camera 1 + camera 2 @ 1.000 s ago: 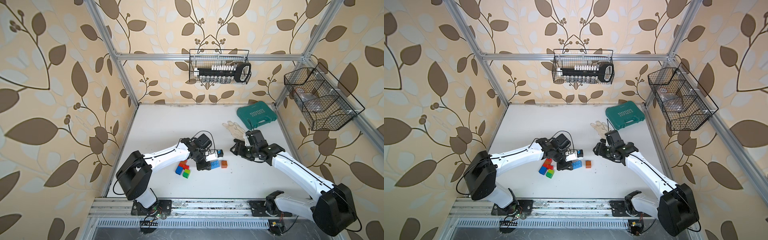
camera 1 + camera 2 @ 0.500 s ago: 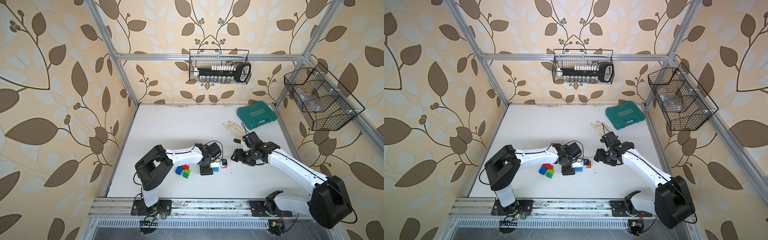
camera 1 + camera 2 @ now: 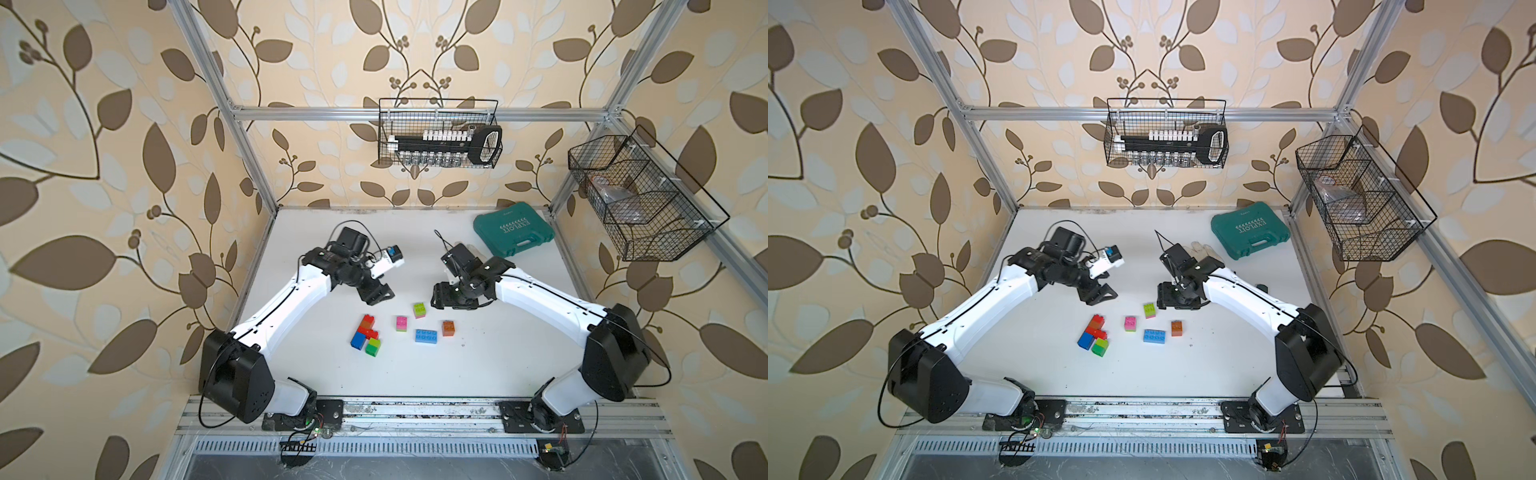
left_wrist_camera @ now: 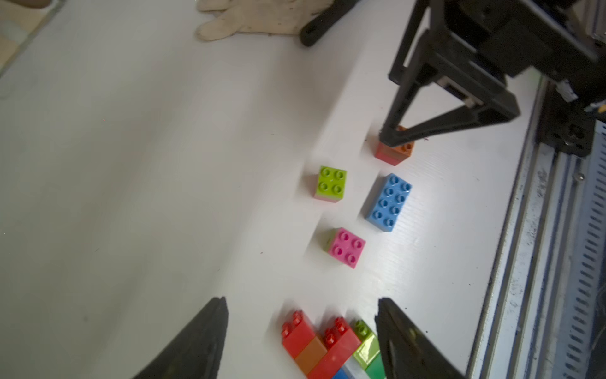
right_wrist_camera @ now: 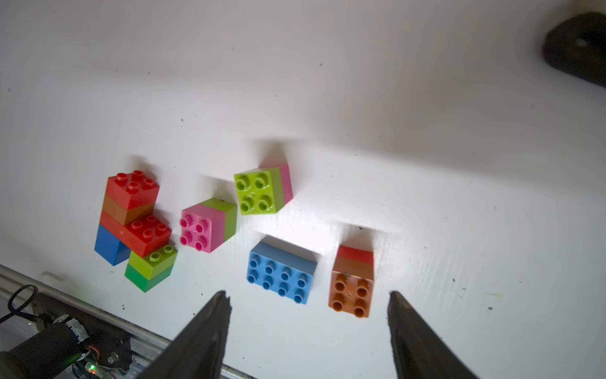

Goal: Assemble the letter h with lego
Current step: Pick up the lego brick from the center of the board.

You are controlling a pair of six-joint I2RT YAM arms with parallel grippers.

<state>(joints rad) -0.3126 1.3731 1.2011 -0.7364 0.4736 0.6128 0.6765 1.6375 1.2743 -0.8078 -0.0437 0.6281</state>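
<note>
I need to move my right gripper down and across toward the cluster, astride the lime-topped brick, and close, as the brick stands lower and beside my open fingertips.
The lego lies loose in the middle of the white table in both top views. A joined cluster of red, orange, blue and green bricks sits to the left. To its right are a pink-topped brick, a lime-topped brick, a light blue eight-stud brick and an orange brick. My left gripper hangs open behind the cluster, holding nothing. My right gripper is open just right of the lime brick, raised over the light blue brick and the orange brick.
A teal case lies at the back right, with a white glove beside it behind the right arm. Wire baskets hang on the back and right walls. A metal rail runs along the table's front edge.
My left gripper has opened and pulled back and up, away from the bricks toward the left rear. The pink and lime bricks now show uncovered. The right gripper has shifted to the left.
</note>
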